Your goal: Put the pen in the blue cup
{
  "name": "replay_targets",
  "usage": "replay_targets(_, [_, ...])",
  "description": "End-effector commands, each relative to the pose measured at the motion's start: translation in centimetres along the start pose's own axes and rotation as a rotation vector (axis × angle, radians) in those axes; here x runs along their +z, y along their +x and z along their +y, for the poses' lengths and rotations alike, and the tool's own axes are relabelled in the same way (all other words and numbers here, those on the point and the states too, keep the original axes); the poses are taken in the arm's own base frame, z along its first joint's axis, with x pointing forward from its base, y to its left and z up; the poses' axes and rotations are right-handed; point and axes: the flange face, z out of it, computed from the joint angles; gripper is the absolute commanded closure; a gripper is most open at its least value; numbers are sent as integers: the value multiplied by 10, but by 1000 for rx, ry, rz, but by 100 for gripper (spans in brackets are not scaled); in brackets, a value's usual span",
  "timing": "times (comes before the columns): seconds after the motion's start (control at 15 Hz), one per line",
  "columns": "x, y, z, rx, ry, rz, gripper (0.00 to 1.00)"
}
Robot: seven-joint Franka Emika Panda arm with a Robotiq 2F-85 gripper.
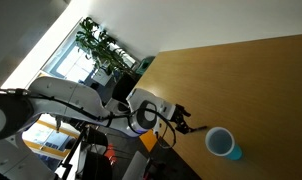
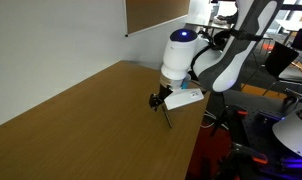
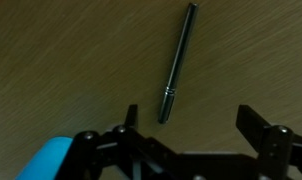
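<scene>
My open gripper is above the pen's near end (image 2: 165,111) (image 3: 166,110), which is still below my fingers, so I need to lower my gripper onto that end and close it.
The pen (image 3: 176,62) is a thin dark stick lying flat on the wooden table. In the wrist view its near end lies between my fingers, closer to the left finger. My gripper (image 3: 194,125) is open and empty, just above the table over that end of the pen. In both exterior views the gripper (image 1: 179,116) (image 2: 158,100) hovers low near the table's edge, with the pen (image 2: 167,118) right below it. The blue cup (image 1: 223,144) stands upright on the table a short way beyond the gripper. A part of it shows at the lower left of the wrist view (image 3: 46,162). It is out of view in one exterior view.
The wooden table (image 1: 251,80) (image 2: 81,130) ends close to the gripper. Plants (image 1: 101,45) and office furniture stand behind the arm. A wall with a board (image 2: 156,12) borders the table's far side.
</scene>
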Motion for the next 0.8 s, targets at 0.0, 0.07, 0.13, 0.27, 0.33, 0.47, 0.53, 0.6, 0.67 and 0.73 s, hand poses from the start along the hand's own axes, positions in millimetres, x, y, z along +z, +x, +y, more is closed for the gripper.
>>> replay_targets(0.0, [7,-3,1,29,21,-15,0])
replay_targets(0.07, [9,-3,2,32,20,-17,0])
replay_targets(0.13, [11,-4,2,36,19,-21,0])
replay_targets(0.27, [13,-5,3,42,18,-26,0])
replay_targets(0.33, [15,-5,3,41,16,-26,0])
replay_targets(0.47, [19,-5,3,37,14,-27,0])
replay_targets(0.53, [21,-5,4,36,13,-27,0])
replay_targets(0.6, [24,-5,4,36,13,-29,0])
replay_targets(0.67, [27,-5,5,36,10,-32,0])
replay_targets(0.73, [29,-6,6,38,9,-35,0])
